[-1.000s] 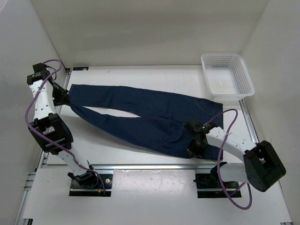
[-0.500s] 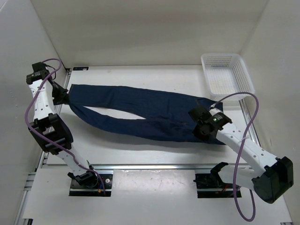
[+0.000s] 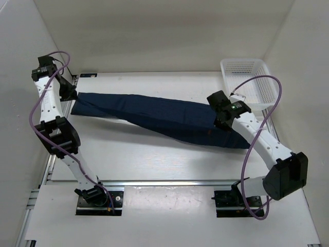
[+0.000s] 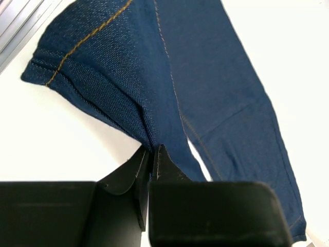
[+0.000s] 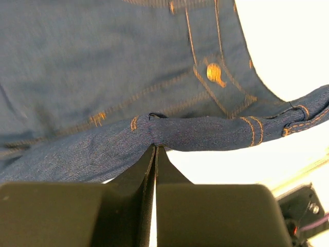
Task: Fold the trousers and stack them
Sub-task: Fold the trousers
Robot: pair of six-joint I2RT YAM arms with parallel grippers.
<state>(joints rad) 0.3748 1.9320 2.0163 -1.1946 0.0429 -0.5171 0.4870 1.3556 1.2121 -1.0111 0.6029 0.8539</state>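
Note:
The leg hem comes down toward the lower leg's end (image 3: 88, 96) next in my left gripper, which releases it there, since that cloth lies flat below the gripper.
The dark navy jeans (image 3: 154, 116) lie lengthwise across the table, one leg folded over the other, hems at the left and waist at the right. My left gripper (image 3: 69, 95) is shut on the leg hem (image 4: 146, 139); its jaws pinch the cloth edge (image 4: 103, 77). My right gripper (image 3: 222, 116) is shut on the side edge of the hip, below the waistband (image 5: 154, 131), held lifted over the front of the jeans, where the orange waist button (image 5: 213, 73) shows.
A white mesh basket (image 3: 249, 82) stands at the back right, close behind the right arm. White walls enclose the table on the left, back and right. A metal rail (image 3: 169, 182) runs along the near edge.
My right gripper has carried the waistband from the near side up and back, laying the near leg over the far leg. My left gripper has shifted slightly back with the hem.

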